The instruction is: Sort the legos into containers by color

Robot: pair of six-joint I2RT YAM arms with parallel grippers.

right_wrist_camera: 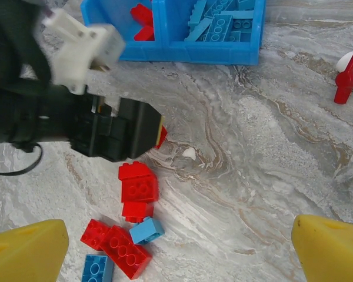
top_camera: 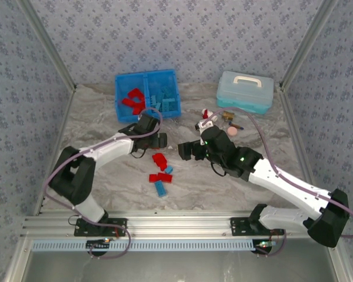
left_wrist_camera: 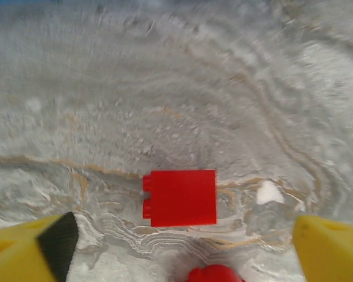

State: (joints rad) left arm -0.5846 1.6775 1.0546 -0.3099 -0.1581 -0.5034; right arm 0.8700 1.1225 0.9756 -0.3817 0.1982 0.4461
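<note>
My left gripper should lower its open fingers around the studded and plain ends of the single red brick [left_wrist_camera: 182, 198] below it and close, as bare marble gives room.
The blue bin [top_camera: 119, 78] stands at the back, with red legos [top_camera: 132, 101] in its left compartment and light blue legos [top_camera: 165, 97] in its right one. A loose pile of red and blue legos [top_camera: 160, 171] lies mid-table. My left gripper [top_camera: 157, 142] hovers just behind the pile. In the left wrist view it [left_wrist_camera: 182, 252] is open, with a red brick [left_wrist_camera: 181, 198] against the marble between the fingers, touching neither. My right gripper [top_camera: 187, 151] is to the right of the pile. It [right_wrist_camera: 179, 255] is open and empty over bare table beside the bricks [right_wrist_camera: 138, 185].
A pale teal case [top_camera: 245, 91] with a white handle stands back right. A red-and-white piece [top_camera: 207, 116] and a pink ball [top_camera: 231, 133] lie behind the right arm. Patterned walls close in the marble table [top_camera: 94, 126] on three sides.
</note>
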